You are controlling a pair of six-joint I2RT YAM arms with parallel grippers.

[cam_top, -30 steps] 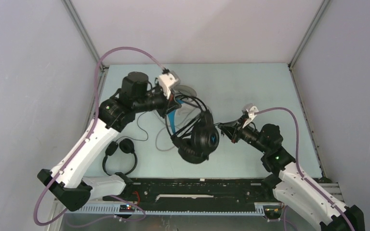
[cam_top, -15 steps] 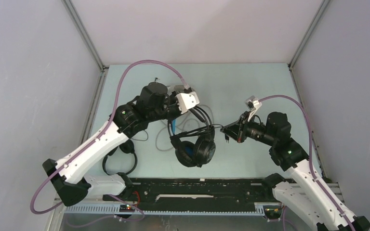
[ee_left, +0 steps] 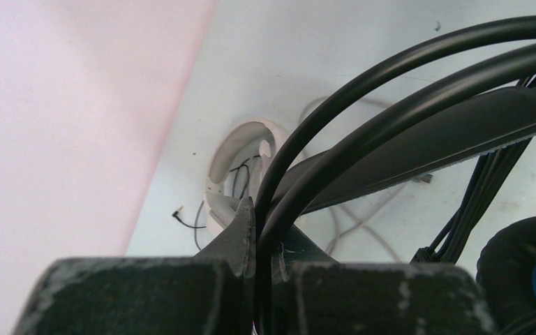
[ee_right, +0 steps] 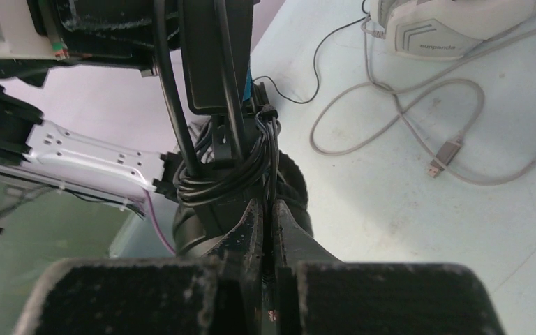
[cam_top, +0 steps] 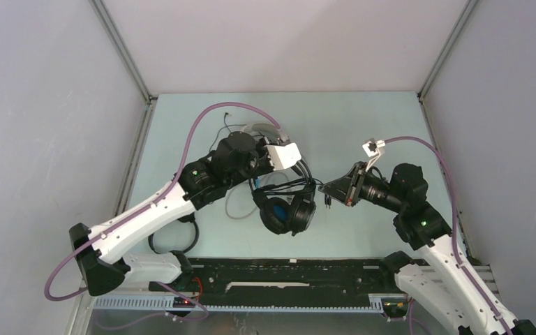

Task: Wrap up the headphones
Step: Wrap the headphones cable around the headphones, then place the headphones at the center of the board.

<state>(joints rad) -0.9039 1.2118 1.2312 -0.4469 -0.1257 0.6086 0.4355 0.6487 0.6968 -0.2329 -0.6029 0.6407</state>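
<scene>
Next, my left gripper moves across and down to clear tabletop, below and to its right in the top view, and releases, as the cable is coiled.
The bulky black headphones with blue accents [cam_top: 287, 211] hang off the table from my left gripper [cam_top: 271, 174], which is shut on their headband [ee_left: 419, 132]. Their black cable is coiled in several loops round the band [ee_right: 216, 178]. My right gripper [cam_top: 328, 190] is shut on the end of that cable [ee_right: 271, 174], just right of the earcups. The white-grey headphones [cam_top: 257, 130] lie behind my left arm, and their grey cable [ee_right: 405, 91] trails loose. The small slim black headphones [cam_top: 190, 236] lie at the near left, partly under my left arm.
The grey cable's plug [ee_right: 447, 150] lies on the pale green table [cam_top: 363, 125]. A thin black cable end [ee_left: 181, 216] lies beside the white-grey headphones [ee_left: 241, 150]. Grey walls close in the table on three sides. A black rail [cam_top: 286, 269] runs along the near edge.
My left arm has swung right and nearer, turning the black headphones almost in place in the top view. My right gripper has drawn back slightly to the right, still holding the cable.
</scene>
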